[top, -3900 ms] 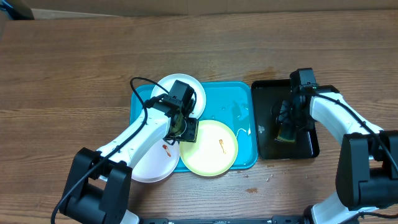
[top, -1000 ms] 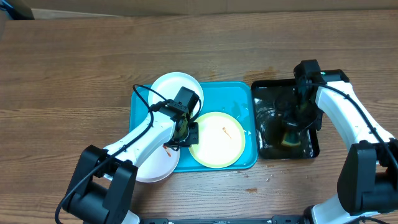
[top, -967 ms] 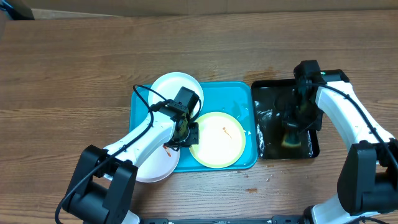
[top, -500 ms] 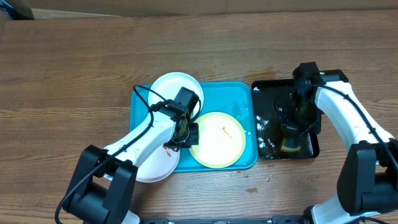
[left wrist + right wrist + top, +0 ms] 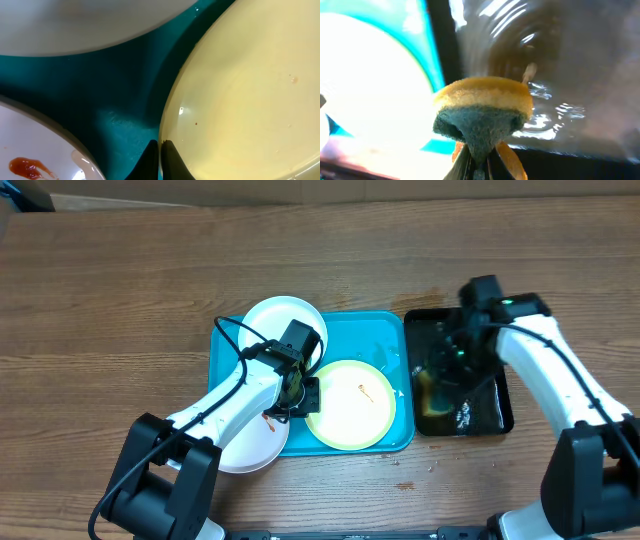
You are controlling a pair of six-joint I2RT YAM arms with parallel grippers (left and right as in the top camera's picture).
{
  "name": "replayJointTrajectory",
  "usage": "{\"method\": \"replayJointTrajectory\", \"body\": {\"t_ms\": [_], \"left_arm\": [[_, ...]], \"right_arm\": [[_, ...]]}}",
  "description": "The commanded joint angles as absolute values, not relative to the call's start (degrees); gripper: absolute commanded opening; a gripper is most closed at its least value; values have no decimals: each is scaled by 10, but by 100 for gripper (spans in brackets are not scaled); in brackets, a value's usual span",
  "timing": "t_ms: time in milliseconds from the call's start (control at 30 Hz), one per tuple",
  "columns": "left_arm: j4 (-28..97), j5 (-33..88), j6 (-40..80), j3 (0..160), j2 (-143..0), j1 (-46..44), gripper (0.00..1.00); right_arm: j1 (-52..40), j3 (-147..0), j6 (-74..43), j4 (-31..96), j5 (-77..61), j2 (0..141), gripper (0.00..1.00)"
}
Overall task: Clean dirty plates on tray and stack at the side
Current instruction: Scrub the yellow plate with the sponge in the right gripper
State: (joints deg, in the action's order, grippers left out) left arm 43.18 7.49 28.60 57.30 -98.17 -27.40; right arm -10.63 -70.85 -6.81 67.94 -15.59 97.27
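Observation:
The held plate has a brown smear, so my right gripper should wipe over it next, then release the sponge (image 5: 482, 112) down in the black tray.
The turquoise tray (image 5: 380, 345) holds a lime-green-rimmed plate (image 5: 350, 405) with a small brown smear. My left gripper (image 5: 303, 392) is shut on that plate's left rim; in the left wrist view its dark fingertips (image 5: 160, 157) pinch the pale rim of the plate (image 5: 250, 90). A white plate (image 5: 270, 325) rests at the tray's back left corner. Another white plate (image 5: 245, 445), smeared red, overhangs the front left corner. My right gripper (image 5: 445, 370) is shut on a yellow-and-green sponge (image 5: 482, 112), just above the water of the black tray (image 5: 490, 410).
The black tray (image 5: 570, 55) holds rippling water and stands directly right of the turquoise tray's rim (image 5: 432, 60). A black cable (image 5: 225, 330) loops over the back white plate. Bare wooden table (image 5: 120, 300) stretches left and behind.
My right gripper has carried the sponge from the black tray's front middle to its left side, close to the turquoise tray. The left gripper has closed, and the lime-green-rimmed plate has shifted a little back and to the right.

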Motion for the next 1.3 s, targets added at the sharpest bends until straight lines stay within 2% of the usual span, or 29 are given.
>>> {"method": "replayJointTrajectory", "body": {"t_ms": [0, 233, 367, 433, 533, 733, 1267], "left_arm": [[432, 85, 283, 567, -988, -278, 4], [432, 86, 283, 567, -988, -278, 4], [432, 86, 283, 567, -988, -278, 4], [432, 86, 283, 567, -988, -278, 4], [433, 86, 283, 567, -988, -278, 4], [435, 86, 283, 567, -988, -278, 4], [434, 86, 283, 567, -988, -278, 4]], "right_arm": [[-169, -721, -60, 655, -181, 955, 4], [-309, -720, -149, 567, -73, 956, 4], [-360, -713, -166, 516, -69, 967, 4], [-379, -707, -166, 494, -22, 979, 4], [-389, -705, -145, 482, 55, 993, 4], [-389, -705, -55, 485, 102, 1002, 4], [-389, -663, -75, 459, 124, 1056, 4]]}}
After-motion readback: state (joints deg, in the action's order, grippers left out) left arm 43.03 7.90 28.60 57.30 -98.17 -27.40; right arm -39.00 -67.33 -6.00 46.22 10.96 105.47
